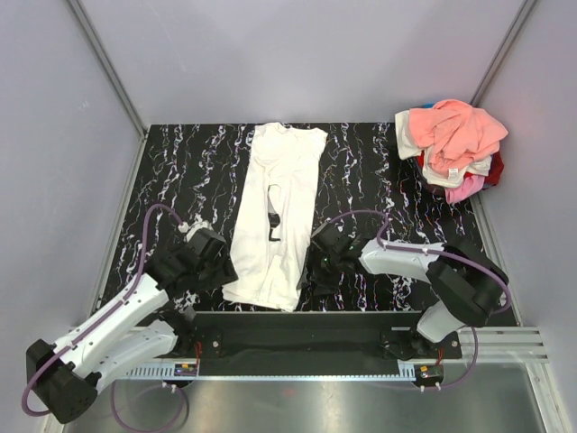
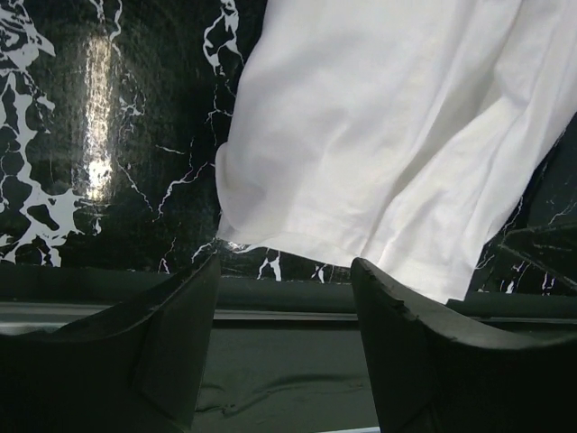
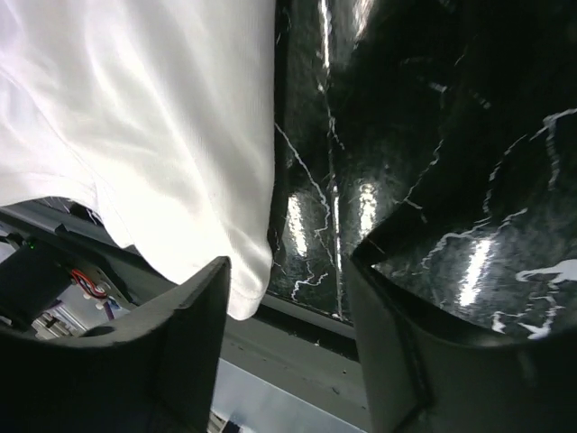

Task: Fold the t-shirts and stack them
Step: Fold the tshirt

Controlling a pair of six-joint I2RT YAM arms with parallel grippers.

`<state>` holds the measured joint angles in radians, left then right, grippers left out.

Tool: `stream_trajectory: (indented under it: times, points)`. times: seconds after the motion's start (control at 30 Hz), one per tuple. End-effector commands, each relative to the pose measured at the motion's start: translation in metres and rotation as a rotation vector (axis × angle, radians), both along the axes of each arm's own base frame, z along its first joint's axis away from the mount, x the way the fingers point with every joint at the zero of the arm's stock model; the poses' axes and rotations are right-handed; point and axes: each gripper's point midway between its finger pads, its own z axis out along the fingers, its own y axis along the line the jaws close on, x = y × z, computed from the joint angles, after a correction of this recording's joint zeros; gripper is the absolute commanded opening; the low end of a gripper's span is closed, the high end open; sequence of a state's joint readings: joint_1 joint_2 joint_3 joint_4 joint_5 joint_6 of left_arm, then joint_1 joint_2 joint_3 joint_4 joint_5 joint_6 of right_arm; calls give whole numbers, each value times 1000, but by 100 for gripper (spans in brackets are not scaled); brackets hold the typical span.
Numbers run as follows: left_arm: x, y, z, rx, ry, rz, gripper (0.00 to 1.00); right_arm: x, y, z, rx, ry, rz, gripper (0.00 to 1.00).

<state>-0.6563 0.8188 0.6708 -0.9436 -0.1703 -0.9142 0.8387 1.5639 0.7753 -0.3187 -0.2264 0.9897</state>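
Observation:
My left gripper's fingers are just above the t-shirt's near hem corner farther from my right gripper. My left gripper should come down open onto that corner next.
A white t-shirt (image 1: 278, 212) lies folded into a long narrow strip down the middle of the table, with a bit of black print (image 1: 274, 219) showing. Its near hem reaches the table's front edge. My left gripper (image 1: 216, 268) is open and empty just left of the near hem. In the left wrist view the white cloth (image 2: 388, 135) lies beyond the open gripper (image 2: 284, 302). My right gripper (image 1: 315, 266) is open and empty just right of the hem. In the right wrist view the shirt's corner (image 3: 135, 117) lies by the left finger (image 3: 180, 343).
A heap of salmon-peach, cream, pink and red t-shirts (image 1: 455, 144) sits at the back right corner of the black marbled table (image 1: 180, 171). The black rail (image 1: 297, 329) runs along the near edge. Grey walls close in both sides and the back.

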Motion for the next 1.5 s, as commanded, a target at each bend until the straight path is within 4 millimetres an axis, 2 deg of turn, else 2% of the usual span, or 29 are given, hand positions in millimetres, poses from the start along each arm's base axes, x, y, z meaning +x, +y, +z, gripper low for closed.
stream_trajectory:
  times: [0.0,0.1,0.17,0.27,0.33,0.37,0.47,0.53,0.6,0.63,0.7,0.73,0.77,0.83,1.0,1.07,1.1,1.2,1.27,1.33,1.47]
  points:
    - [4,-14,9,-99,-23,-9,65,-4,12,-3,11,-21,-72,60]
    - [4,-14,10,-112,-28,-5,64,-18,24,-5,24,-14,-52,51]
    - [3,-13,10,-114,-31,3,64,-24,34,-10,19,-11,-29,50]
    - [2,-12,8,-117,-30,8,64,-24,44,-16,12,-6,1,41]
    - [1,-12,7,-121,-28,14,64,-24,48,-18,14,-8,12,31]
    - [1,-13,6,-126,-26,13,64,-24,49,-20,14,-7,13,17]
    - [-1,-15,1,-134,-15,9,64,-20,39,-19,-36,-31,14,0]
    - [-2,-17,-2,-141,-5,1,63,-12,27,-14,-93,-89,10,0]
    - [-5,-18,-6,-146,10,-4,60,-10,4,-3,-174,-138,6,0]
    - [-5,-19,-6,-151,11,-9,59,-13,-10,0,-227,-134,6,0]
    - [-9,-20,-9,-165,19,-16,58,-9,-24,15,-254,-184,-19,0]
    - [-10,-20,-7,-174,14,-14,58,-14,-37,14,-288,-176,-21,0]
    - [-11,-20,-8,-177,14,-12,57,-12,-42,22,-276,-190,-37,0]
    - [-13,-19,-6,-188,4,-13,57,-13,-51,24,-280,-188,-56,0]
    - [-20,-23,-10,-210,15,-31,57,-17,-55,36,-250,-168,-56,0]
    - [-26,-28,-19,-228,39,-41,56,-23,-57,34,-261,-143,-29,0]
    - [-29,-32,-21,-231,44,-57,56,-29,-58,31,-260,-118,-15,1]
    - [-33,-42,-32,-233,64,-73,55,-38,-62,25,-248,-93,-14,39]
    - [-34,-48,-34,-225,63,-84,54,-39,-62,29,-229,-99,-23,59]
    - [-32,-51,-38,-196,67,-78,53,-38,-64,32,-222,-110,-29,62]
    - [-32,-60,-42,-188,60,-94,52,-39,-62,28,-205,-108,-23,62]
